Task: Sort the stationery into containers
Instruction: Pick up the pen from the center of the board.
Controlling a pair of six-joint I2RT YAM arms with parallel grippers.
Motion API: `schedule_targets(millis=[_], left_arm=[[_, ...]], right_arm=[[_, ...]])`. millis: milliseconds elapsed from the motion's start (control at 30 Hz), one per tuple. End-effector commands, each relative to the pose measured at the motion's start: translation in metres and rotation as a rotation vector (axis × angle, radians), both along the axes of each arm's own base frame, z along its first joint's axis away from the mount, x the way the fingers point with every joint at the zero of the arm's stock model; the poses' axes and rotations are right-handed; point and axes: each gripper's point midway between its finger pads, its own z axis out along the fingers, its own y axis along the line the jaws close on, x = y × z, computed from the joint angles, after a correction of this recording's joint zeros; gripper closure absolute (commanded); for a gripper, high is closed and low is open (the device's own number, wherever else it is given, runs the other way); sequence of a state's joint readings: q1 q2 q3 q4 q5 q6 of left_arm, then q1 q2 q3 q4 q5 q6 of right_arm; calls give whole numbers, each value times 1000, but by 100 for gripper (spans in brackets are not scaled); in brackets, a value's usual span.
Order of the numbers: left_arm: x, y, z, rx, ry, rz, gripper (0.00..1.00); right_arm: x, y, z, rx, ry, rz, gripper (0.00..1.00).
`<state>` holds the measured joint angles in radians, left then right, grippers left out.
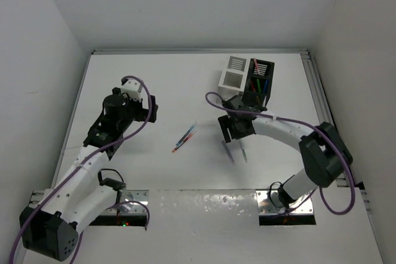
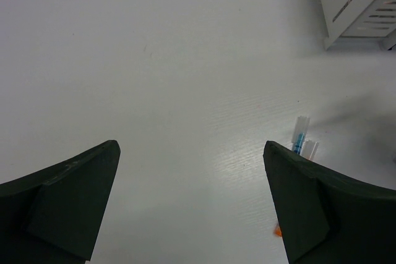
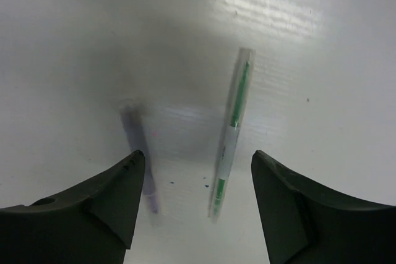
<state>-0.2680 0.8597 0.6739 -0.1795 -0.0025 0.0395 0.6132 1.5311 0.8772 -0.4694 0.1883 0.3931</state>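
Observation:
I will lower my right gripper to the green pen's whitish middle [image 1: 244, 152] [image 3: 228, 151] next, away from the purple pen.
Two pens lie on the table under my right gripper [image 3: 197, 159], which is open. The green pen [image 3: 232, 131] lies between its fingers, untouched. The purple pen [image 3: 140, 153] is blurred, close beside the left finger. From above, the same purple pen [image 1: 229, 151] and green pen [image 1: 243, 151] show just below the right gripper [image 1: 236, 135]. A blue pen [image 1: 187, 133] and a red-orange pen [image 1: 181, 143] lie mid-table. The white container [image 1: 232, 73] and the black container [image 1: 260, 78], which holds several pens, stand at the back right. My left gripper [image 1: 152, 108] is open and empty.
The left wrist view has the white container [image 2: 359, 1] at the top right and the blue pen [image 2: 300, 140] just beyond the right finger, with bare table between the fingers [image 2: 80, 196]. White walls enclose the table, and a metal rail [image 1: 318, 100] runs along its right edge.

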Motion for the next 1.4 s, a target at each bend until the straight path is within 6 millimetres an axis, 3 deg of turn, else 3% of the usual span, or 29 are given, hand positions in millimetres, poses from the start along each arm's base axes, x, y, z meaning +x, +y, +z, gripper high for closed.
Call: schedule_targets(millis=[0,300,467,600,633,767,833,967,1067,1133,1267,1367], left_arm=[[-4,9,9,-21,-33,45,1],[-17,16,2,-74,-25,87,1],[-19,18,3,-87,-35,98,1],[-18,21,3,-81,-45,111,1],[-18,22,4,-82,-48,114,1],[-17,27,1,-77,-47,133,1],[-17,27,-1,-73,-42,135,1],[-14,30,1,-73,-50,144,1],[-13,32,2,-60,-53,150,1],[-12,35,2,-54,-53,158,0],[-10,41,2,-43,-57,182,1],[-8,45,1,-41,-52,191,0]], right_arm=[[-4,-8,-3,-29,50,-104,32],[-19,-29,-36,-96,128,-160,40],[-14,-42,-53,-83,163,-183,47],[-16,-44,-62,-97,188,-148,68],[-19,-45,-64,-102,196,-134,78],[-23,-49,-61,-118,185,-100,94],[-14,-49,-50,-130,135,-74,100],[5,-46,-18,-173,57,-2,100],[29,-26,26,-143,-61,83,100],[45,-8,62,-90,-161,130,100],[83,22,157,131,-458,145,100],[122,25,219,253,-692,98,100]])
